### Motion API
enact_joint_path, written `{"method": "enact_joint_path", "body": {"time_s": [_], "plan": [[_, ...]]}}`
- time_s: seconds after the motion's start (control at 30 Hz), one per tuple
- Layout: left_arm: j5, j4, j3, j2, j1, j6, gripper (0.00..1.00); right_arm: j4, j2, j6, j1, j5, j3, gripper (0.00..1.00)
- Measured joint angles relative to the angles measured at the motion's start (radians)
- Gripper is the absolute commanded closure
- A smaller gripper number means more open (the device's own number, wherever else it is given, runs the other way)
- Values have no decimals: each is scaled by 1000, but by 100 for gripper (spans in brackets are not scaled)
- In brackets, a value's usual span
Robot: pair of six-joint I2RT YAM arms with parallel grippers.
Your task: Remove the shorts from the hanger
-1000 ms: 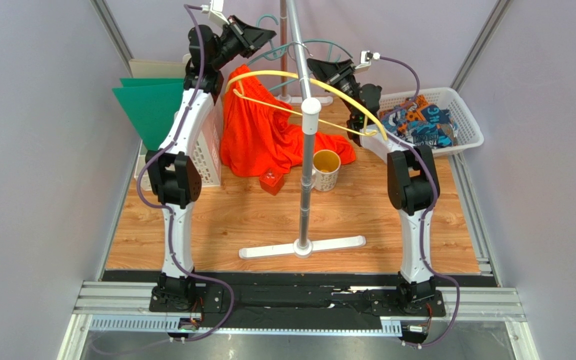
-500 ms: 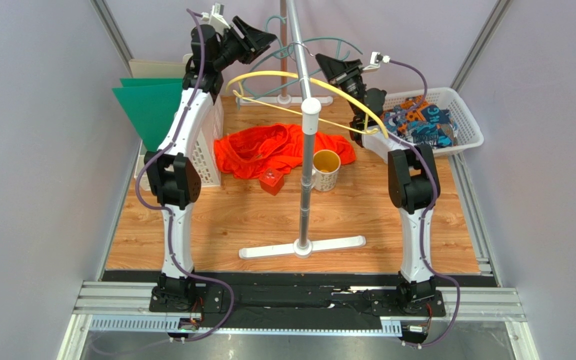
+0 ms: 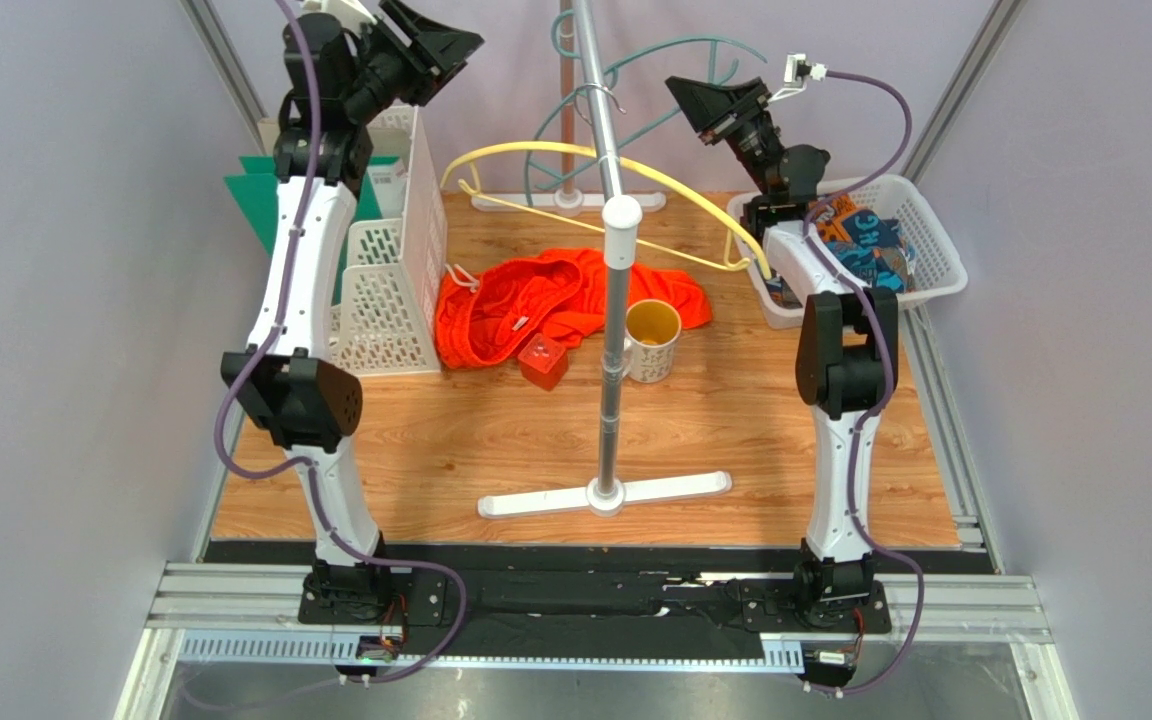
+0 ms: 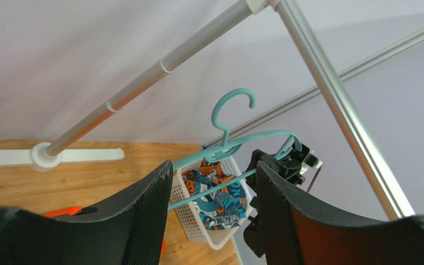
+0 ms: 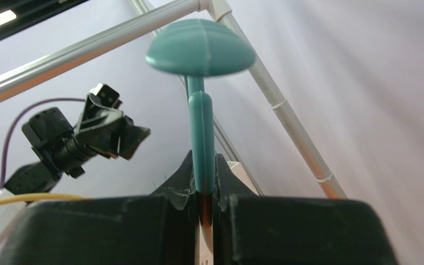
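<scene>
I will lift my right gripper next, then lower the hook of the bare teal hanger onto the rack's top rod [image 3: 587, 33] [image 5: 123, 35] and release it, because the hook is clear of the rod.
The plain orange shorts [image 3: 537, 305] lie crumpled on the wooden table, off any hanger. The printed shorts [image 3: 848, 240] [image 4: 220, 200] lie in the white basket [image 3: 940, 248] at the right. A bare yellow hanger [image 3: 582, 152] arcs across the rack pole. My left gripper [image 3: 447, 41] [image 4: 214, 167] is high at the back left, open and holding nothing. My right gripper [image 3: 696, 98] [image 5: 203, 161] is raised at the back right, shut on the bare teal hanger [image 3: 642, 72] [image 5: 202, 116] [image 4: 236, 138].
The clothes rack's pole [image 3: 615, 240] rises mid-table from a white foot [image 3: 605, 495]. A yellow mug [image 3: 653, 339] and a red cube [image 3: 543, 362] sit beside the orange shorts. A white lattice bin [image 3: 387, 248] and a green folder [image 3: 259, 168] stand at the left.
The orange shorts dropped from hanging height onto the table. My left gripper opened and swung up and to the left. My right gripper rose with the teal hanger.
</scene>
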Motion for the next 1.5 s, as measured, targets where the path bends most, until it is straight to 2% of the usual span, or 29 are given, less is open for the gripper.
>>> {"method": "enact_joint_path", "body": {"time_s": [0.2,0.57,0.77,0.93,1.1,1.5], "plan": [[-18,-89,-68,-146,3,33,41,16,0,-6,-27,-108,1,100],[6,-285,-450,-595,2,93,41,-57,-24,-91,-73,-252,-8,100],[15,-353,-748,-958,1,158,40,-182,-25,-177,-74,-316,138,100],[15,-491,-845,-1123,1,255,40,-314,-31,-275,-74,-353,283,100],[25,-536,-899,-1192,1,288,39,-410,-32,-326,-68,-363,405,100],[126,-423,-1046,-1232,1,164,39,-436,-42,-297,-40,-325,466,100]]}}
